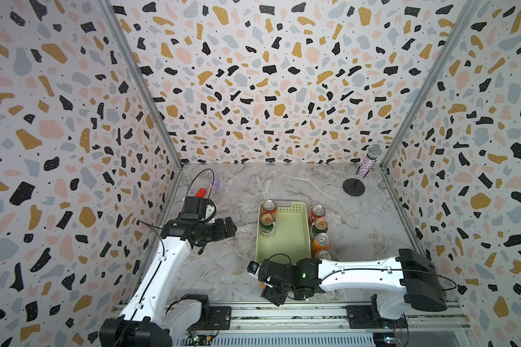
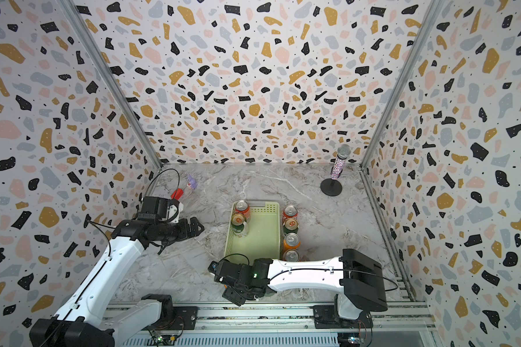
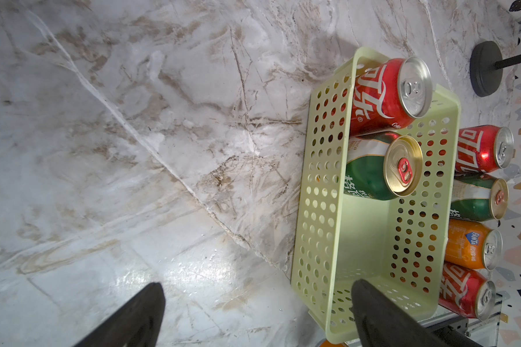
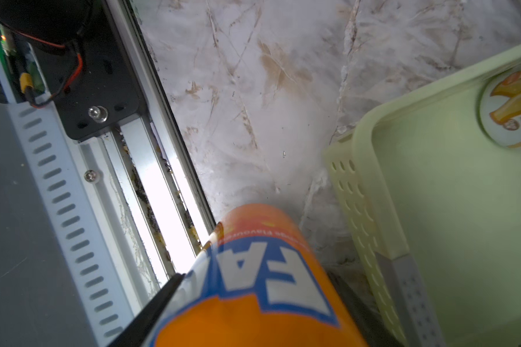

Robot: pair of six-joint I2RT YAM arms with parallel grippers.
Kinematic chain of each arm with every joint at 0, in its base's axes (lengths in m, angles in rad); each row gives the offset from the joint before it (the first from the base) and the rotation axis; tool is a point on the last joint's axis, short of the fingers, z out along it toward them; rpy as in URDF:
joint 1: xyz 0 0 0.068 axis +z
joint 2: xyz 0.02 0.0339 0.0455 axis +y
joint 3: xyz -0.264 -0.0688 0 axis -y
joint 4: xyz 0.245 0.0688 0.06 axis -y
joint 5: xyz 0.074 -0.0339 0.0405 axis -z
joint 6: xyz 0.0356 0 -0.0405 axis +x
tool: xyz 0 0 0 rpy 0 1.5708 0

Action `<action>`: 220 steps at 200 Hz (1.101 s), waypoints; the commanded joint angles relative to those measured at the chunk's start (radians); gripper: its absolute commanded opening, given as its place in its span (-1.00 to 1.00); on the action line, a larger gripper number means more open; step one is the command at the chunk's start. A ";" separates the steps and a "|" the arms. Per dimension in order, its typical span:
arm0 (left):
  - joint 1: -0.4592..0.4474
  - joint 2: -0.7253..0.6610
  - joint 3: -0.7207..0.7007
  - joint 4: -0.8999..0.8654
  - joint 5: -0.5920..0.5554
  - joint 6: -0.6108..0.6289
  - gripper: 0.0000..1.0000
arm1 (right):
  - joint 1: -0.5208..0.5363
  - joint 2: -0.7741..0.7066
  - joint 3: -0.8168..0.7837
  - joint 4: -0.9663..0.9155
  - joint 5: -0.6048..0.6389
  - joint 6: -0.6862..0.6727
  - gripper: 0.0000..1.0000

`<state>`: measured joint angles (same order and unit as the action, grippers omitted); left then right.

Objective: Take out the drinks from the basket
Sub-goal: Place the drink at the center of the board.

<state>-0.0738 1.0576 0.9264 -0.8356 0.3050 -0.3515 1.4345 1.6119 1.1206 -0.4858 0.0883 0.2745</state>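
Observation:
The tabletop by the basket's base is bare, so I should next lower my right gripper to the part of the tabletop between basket and metal bar (image 4: 257,195) and release the orange can.
The pale green basket (image 1: 286,243) lies mid-table and holds two upright drinks at its far left: a red can (image 1: 269,208) and a dark green can (image 1: 266,224). My right gripper (image 1: 266,288) hangs just in front of the basket's near end, shut on an orange can (image 4: 253,294). Black fingers show on both sides of that can. My left gripper (image 1: 230,228) hovers left of the basket, open and empty, both fingers (image 3: 139,315) wide apart. The same two cans show in the left wrist view, red (image 3: 382,96) and green (image 3: 373,171).
Several cans stand in a row along the basket's right side: red (image 1: 317,214), dark green (image 1: 319,226), orange (image 1: 321,241), red (image 3: 460,291). A glittery microphone on a black stand (image 1: 354,187) is at the back right. The metal rail (image 4: 151,186) runs along the table's front edge.

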 commanded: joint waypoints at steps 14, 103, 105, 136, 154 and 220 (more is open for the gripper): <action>0.002 -0.015 -0.009 0.017 -0.009 0.009 1.00 | 0.015 0.011 0.039 0.016 0.044 -0.018 -0.54; 0.002 -0.016 -0.009 0.018 -0.007 0.009 1.00 | 0.021 0.061 0.034 0.017 0.082 -0.008 -0.39; 0.002 -0.016 -0.009 0.018 -0.007 0.009 1.00 | 0.021 0.062 0.036 0.014 0.085 -0.006 -0.38; 0.002 -0.015 -0.009 0.017 -0.004 0.009 1.00 | 0.022 0.073 0.044 -0.014 0.106 0.014 -0.27; 0.002 -0.014 -0.009 0.017 -0.003 0.009 1.00 | 0.021 0.080 0.042 -0.016 0.101 0.018 -0.15; 0.002 -0.011 -0.009 0.018 -0.002 0.009 1.00 | 0.023 0.074 0.052 -0.033 0.096 0.029 0.37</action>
<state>-0.0738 1.0565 0.9264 -0.8356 0.3054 -0.3511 1.4517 1.6955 1.1324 -0.4904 0.1616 0.2913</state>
